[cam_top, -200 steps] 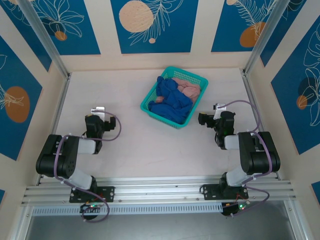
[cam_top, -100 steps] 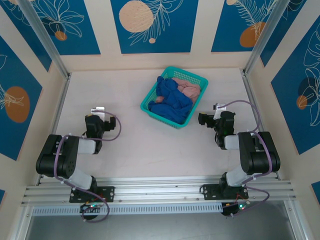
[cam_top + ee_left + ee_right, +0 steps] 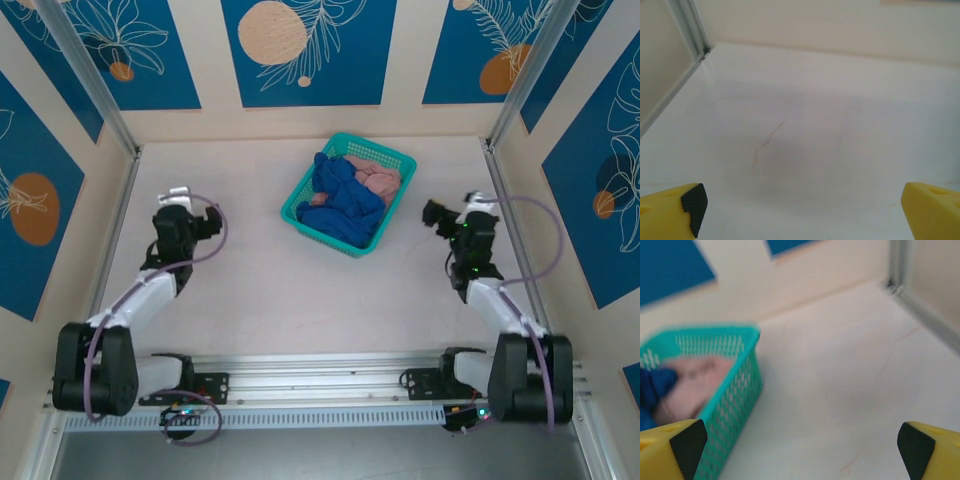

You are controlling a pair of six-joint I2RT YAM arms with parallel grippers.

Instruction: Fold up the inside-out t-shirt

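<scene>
The robot's right gripper will next swing over the basket's rim and lower its open fingers onto the t-shirt's blue fold, because that fold lies beyond the side of the basket.
The blue cloth is a crumpled royal-blue heap in the teal basket at the back middle of the table. In the right wrist view a dark blue bit of the cloth peeks out at the left edge, inside the basket. My left gripper hovers open over bare table left of the basket, nothing between its yellow fingers. To the basket's right my right gripper is open and empty too. Both wide gaps show in the wrist views, left gripper and right gripper.
A dusty-pink garment lies in the basket beside the blue cloth, also seen as a pink garment over the basket's rim. Side walls and metal rails bound the white table. Arm bases sit on the near rail.
Both arms have stretched out from folded poses. The left gripper moved away from its base and leftward, the right one away and rightward. Both jaws stayed open.
</scene>
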